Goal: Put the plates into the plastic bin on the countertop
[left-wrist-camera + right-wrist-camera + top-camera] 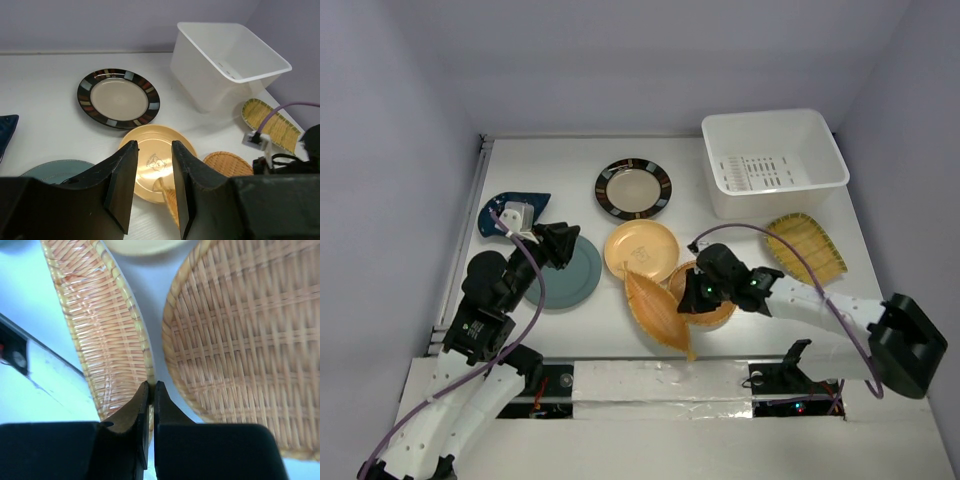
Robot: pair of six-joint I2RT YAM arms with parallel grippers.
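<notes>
The right gripper will next carry the boat-shaped woven plate (660, 312) up and outward over the white bin (775, 165), then down inside to let it go, since the bottom of the bin is bare.
My right gripper (688, 298) is shut on the rim of the boat-shaped woven plate (660, 312), which is held up off the countertop, near its front edge; in the right wrist view the jaws (151, 387) pinch that plate's (100, 325) edge beside the round woven plate (250, 340). My left gripper (560, 243) is open and empty above the grey-teal plate (565, 275); through its jaws (154, 145) I see the yellow plate (155, 165). The brown-rimmed plate (633, 188), yellow plate (641, 250), dark blue plate (510, 212) and fan-shaped woven plate (807, 245) lie on the countertop. The white bin (775, 165) stands empty at the back right.
A metal rail (470, 215) runs along the countertop's left edge. Lavender-grey walls close in the sides and back. A purple cable (800, 262) loops over the right arm. The bin (225, 55) and brown-rimmed plate (118, 98) show ahead in the left wrist view.
</notes>
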